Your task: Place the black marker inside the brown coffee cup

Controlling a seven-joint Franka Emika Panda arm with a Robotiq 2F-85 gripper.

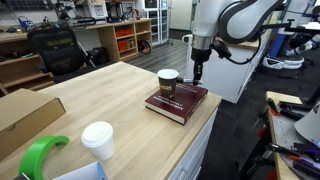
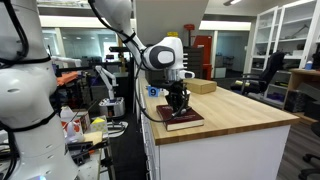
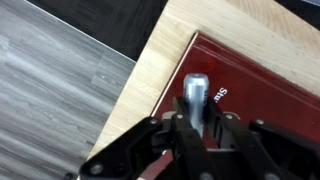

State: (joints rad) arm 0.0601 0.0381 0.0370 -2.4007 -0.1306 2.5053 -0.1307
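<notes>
The black marker in my gripper hangs low beside the cup, so next I need to lift it, move it over the brown coffee cup's opening and lower it to let go.
The brown coffee cup stands upright on a dark red book at the table's edge. My gripper hangs just beside the cup, above the book, and is shut on the black marker, which sticks out sideways. In the wrist view the marker shows lengthwise between the closed fingers, over the red book. The cup is out of the wrist view. In an exterior view the gripper stands over the book and hides the cup.
A cup with a white domed lid, a green object and a cardboard box sit on the wooden table. The book lies near the table edge, with floor below. Another box is farther along.
</notes>
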